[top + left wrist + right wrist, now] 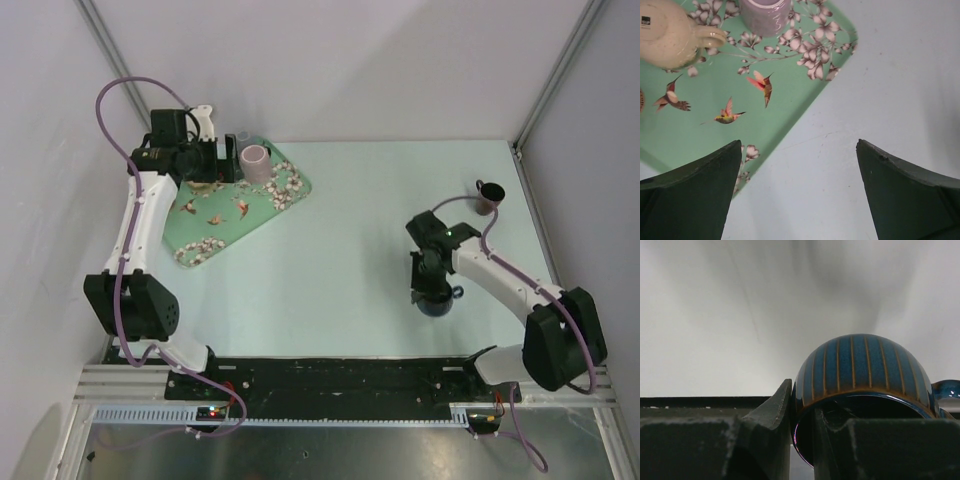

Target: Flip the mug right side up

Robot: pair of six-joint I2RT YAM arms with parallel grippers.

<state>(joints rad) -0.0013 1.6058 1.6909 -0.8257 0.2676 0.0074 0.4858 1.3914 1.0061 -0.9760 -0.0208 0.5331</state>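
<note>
My right gripper holds the still-raised mug and will bring it down and back next, and release it on the bare tabletop by the tabletop's near edge (438,328), which is below and back.
A dark blue mug with thin orange stripes (865,365) is pinched at its rim by my right gripper (802,407), one finger inside the mouth and one outside on the wall. The mug is about upright, with its mouth toward the wrist camera and its handle to the right. From above, the mug (437,302) shows under the right gripper (430,285) at the front right of the table. My left gripper (799,150) is open with nothing between its fingers. It hangs over the tray's edge at the far left (228,158).
A green flowered tray (215,225) with hummingbirds (700,130) carries a pink cup (254,163) and a cream vessel with a handle (670,35). A small brown mug (489,196) stands upright at the far right. Walls close in on both sides.
</note>
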